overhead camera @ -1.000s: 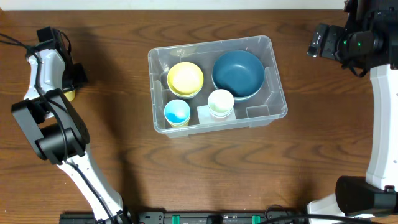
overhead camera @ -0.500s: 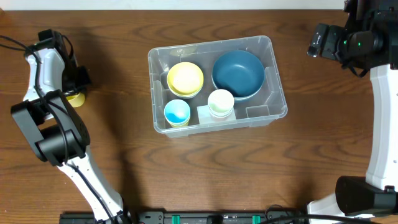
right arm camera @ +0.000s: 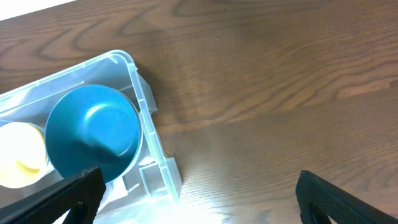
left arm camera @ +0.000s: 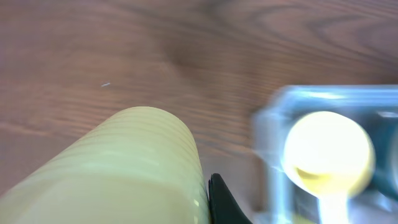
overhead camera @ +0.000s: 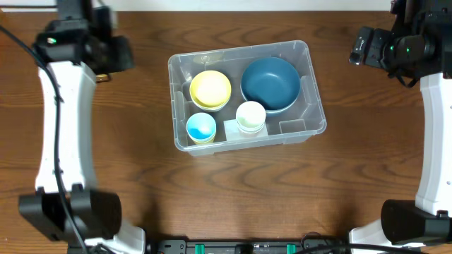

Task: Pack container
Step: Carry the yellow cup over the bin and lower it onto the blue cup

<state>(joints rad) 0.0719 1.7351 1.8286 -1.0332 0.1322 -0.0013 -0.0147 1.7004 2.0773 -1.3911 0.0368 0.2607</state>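
Note:
My left gripper swings back over the small blue cup [overhead camera: 201, 128] next and down to release, since that sits below and to its right in the overhead view.
The clear plastic container [overhead camera: 313, 113] sits mid-table. It holds a yellow bowl [overhead camera: 210, 89], a dark blue bowl [overhead camera: 270, 84], a pale cup [overhead camera: 251, 116] and a small blue cup [overhead camera: 201, 128]. My left gripper [overhead camera: 113, 56] is left of the container near the back edge, shut on a pale yellow cup [left arm camera: 118, 168]. The cup fills the lower left of the left wrist view, with one black fingertip [left arm camera: 219, 200] against its side and the container's corner [left arm camera: 268, 127] to the right. My right gripper [overhead camera: 364, 46] is open and empty, right of the container; its wrist view shows the container's rim [right arm camera: 144, 99] and the blue bowl [right arm camera: 93, 134].
Bare wooden tabletop surrounds the container. The left arm's white links [overhead camera: 65, 120] run along the left side. The right arm's links [overhead camera: 432, 120] run along the right edge.
My left arm has lifted the yellow cup from the table's left edge. It has swung up and right, toward the back-left corner of the container. The right arm has not moved.

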